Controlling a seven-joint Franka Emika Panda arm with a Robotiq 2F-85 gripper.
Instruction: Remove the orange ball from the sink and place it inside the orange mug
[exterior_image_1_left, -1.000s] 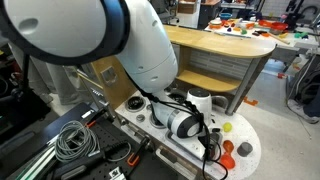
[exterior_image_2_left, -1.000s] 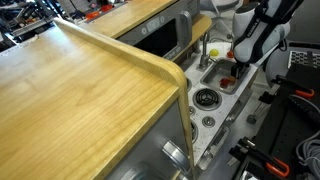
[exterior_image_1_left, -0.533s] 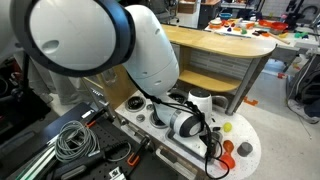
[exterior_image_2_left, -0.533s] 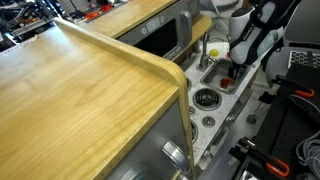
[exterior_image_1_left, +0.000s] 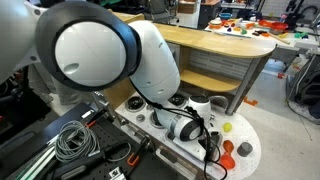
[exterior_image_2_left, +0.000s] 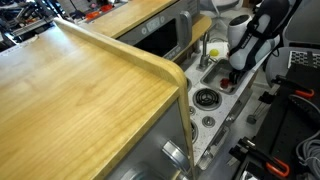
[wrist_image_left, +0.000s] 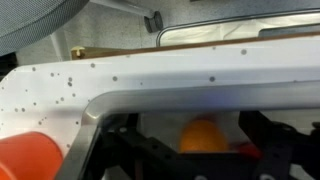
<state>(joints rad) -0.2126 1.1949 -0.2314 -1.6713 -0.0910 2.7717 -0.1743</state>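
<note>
My open fingers already have the orange ball between them, so I will move my gripper slightly away from the grey rim, over the ball's middle (wrist_image_left: 203, 136), and close.
In the wrist view the orange ball (wrist_image_left: 203, 135) lies in the sink (wrist_image_left: 158, 128), just under the basin's grey rim. My gripper (wrist_image_left: 197, 150) is open, with its dark fingers (wrist_image_left: 118, 152) standing either side of the ball and not touching it. The orange mug (wrist_image_left: 30, 158) shows at the lower left, outside the basin on the white speckled counter (wrist_image_left: 180, 70). In an exterior view the gripper (exterior_image_2_left: 236, 70) hangs low over the sink (exterior_image_2_left: 221, 82). In an exterior view the arm hides the sink and the ball.
A grey faucet (exterior_image_2_left: 207, 48) rises at the sink's back. A round black burner (exterior_image_2_left: 205, 98) sits beside the basin. A small yellow ball (exterior_image_1_left: 228, 128) rests on the counter's end. A large wooden counter (exterior_image_2_left: 80, 100) stands alongside, and cables (exterior_image_1_left: 72, 140) lie on the black table.
The arm's upper links have swung a little and the gripper has sunk slightly toward the sink. Its jaws stay open.
</note>
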